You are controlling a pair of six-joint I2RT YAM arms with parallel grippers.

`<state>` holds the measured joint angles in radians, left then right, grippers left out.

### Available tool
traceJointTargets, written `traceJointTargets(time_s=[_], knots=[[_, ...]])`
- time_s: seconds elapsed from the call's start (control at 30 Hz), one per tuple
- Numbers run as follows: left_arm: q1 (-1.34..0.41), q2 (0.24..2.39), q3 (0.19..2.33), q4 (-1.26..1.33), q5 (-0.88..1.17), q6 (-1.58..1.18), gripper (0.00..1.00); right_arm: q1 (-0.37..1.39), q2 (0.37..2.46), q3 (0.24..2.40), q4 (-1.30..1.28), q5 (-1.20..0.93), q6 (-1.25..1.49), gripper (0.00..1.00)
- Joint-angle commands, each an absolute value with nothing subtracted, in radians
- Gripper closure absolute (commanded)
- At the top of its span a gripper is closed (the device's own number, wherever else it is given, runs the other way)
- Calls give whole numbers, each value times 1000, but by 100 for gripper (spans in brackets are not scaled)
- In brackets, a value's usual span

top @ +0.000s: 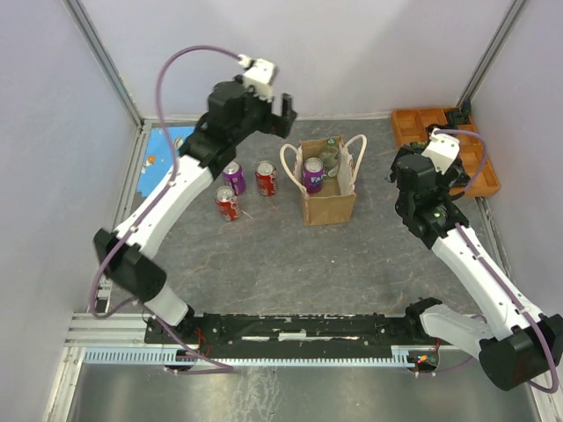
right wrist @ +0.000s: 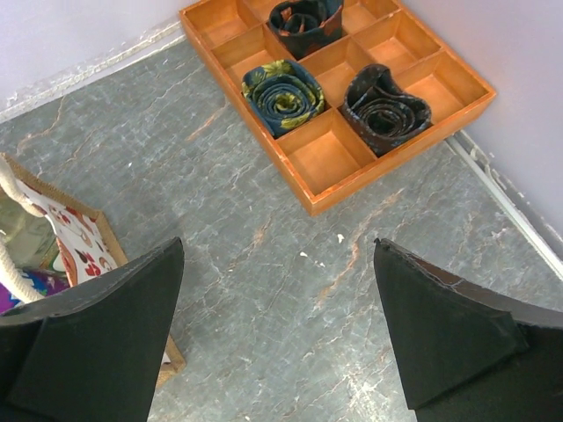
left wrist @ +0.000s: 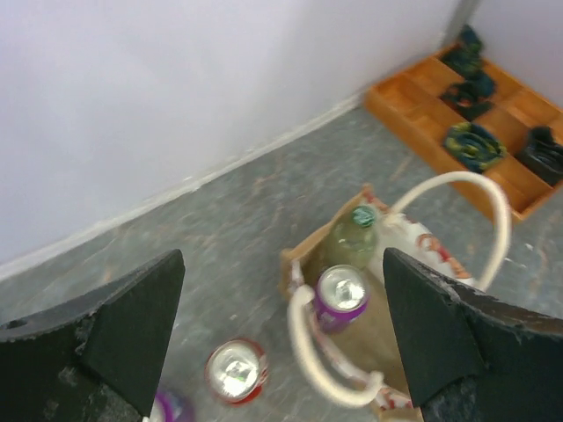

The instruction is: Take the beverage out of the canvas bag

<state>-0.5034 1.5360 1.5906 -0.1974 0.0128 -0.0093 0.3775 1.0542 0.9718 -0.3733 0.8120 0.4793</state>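
Note:
The purple can's top [top: 314,165] [left wrist: 342,287] is below my left gripper, to its right in the top view, so I will next move that gripper over the bag and down around it.
The tan canvas bag [top: 328,198] stands upright mid-table with two cream loop handles. Inside it are a purple can [top: 313,173] and a clear green-capped bottle [top: 330,155]. In the left wrist view the bag [left wrist: 308,249], the purple can [left wrist: 341,297] and the bottle [left wrist: 350,240] lie below and between my fingers. My left gripper [top: 286,110] is open and empty, high above the table, left of and behind the bag. My right gripper [top: 412,180] is open and empty, right of the bag; the bag's edge [right wrist: 106,237] shows at the left of its view.
Three cans stand left of the bag: a purple one [top: 233,178] and two red ones [top: 266,178] [top: 228,204]. An orange compartment tray [top: 413,123] with rolled dark items sits at the back right, also in the right wrist view [right wrist: 387,141]. Walls enclose the table.

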Motion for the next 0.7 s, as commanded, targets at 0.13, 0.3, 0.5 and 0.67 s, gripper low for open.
traceJointTargets(time_s=[0.13, 0.3, 0.5, 0.67], knots=[[-638, 1883, 2025, -563, 128, 104, 0, 374, 1011, 1025, -354, 893, 430, 2], [-702, 1983, 2106, -628, 118, 139, 3, 374, 1009, 1022, -363, 891, 450, 2], [-719, 2046, 2085, -651, 86, 196, 4, 374, 1013, 1022, -372, 880, 473, 2], [-720, 2102, 2080, -662, 57, 220, 4, 373, 1016, 1016, -386, 873, 495, 2]])
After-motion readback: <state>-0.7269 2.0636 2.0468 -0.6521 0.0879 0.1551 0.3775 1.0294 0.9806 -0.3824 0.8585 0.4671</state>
